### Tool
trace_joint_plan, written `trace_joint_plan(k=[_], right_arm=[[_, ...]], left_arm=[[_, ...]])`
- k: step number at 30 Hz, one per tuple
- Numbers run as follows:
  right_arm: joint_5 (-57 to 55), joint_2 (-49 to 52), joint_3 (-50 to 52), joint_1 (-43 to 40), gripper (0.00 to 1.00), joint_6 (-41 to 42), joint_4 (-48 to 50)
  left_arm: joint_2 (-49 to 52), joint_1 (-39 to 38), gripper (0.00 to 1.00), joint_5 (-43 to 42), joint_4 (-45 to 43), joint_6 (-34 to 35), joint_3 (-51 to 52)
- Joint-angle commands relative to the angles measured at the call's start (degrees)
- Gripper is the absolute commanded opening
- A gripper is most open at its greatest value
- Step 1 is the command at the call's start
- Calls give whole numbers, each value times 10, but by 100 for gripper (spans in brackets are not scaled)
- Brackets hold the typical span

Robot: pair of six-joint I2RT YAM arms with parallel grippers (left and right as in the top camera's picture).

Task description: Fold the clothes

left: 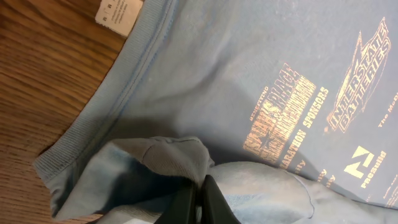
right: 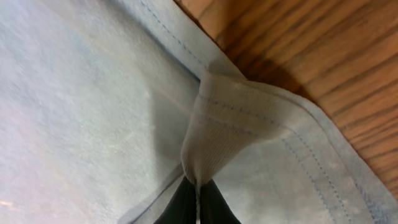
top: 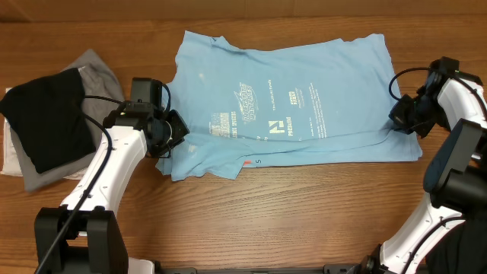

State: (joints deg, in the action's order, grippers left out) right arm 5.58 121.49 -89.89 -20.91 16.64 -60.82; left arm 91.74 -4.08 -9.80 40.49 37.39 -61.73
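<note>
The robot will move its left gripper up and outward, pulling the shirt's edge over the lettering, then lower it onto the shirt, because the shirt's folded near part bunches up there.
A sky-blue T-shirt (top: 289, 99) with white lettering lies across the middle of the wooden table, its near part folded over. My left gripper (top: 172, 131) is shut on a pinch of the shirt's left edge; in the left wrist view the fingers (left: 200, 199) clamp a fold of blue fabric (left: 174, 155) near the collar. My right gripper (top: 402, 116) is shut on the shirt's right edge; in the right wrist view the fingers (right: 196, 202) hold a raised fold of the hem (right: 230, 124).
At the far left lies a pile of other garments: a black one (top: 49, 114) on top of a grey one (top: 99, 72), with a white one (top: 9, 152) under them. Bare wood runs along the front of the table (top: 289, 213).
</note>
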Motion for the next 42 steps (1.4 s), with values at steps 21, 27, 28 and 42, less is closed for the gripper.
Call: trace_joint_plan(k=[21,27,28,42], right_arm=[[-5,-19,-129,6,4,-2,-19],[-5,-19,-128,16,4,-2,-9],[-5,-19,-128,18,4,-2,-7],[-12,-18,-128,28,4,-1,2]], left_arm=[[1,92,4,-150,-78,-31,-28],[8,86,4,-127,-85,-31,-28],[11,85,4,-122,-85,-31,-28],[66,85,8,-118,-189,-31,-28]])
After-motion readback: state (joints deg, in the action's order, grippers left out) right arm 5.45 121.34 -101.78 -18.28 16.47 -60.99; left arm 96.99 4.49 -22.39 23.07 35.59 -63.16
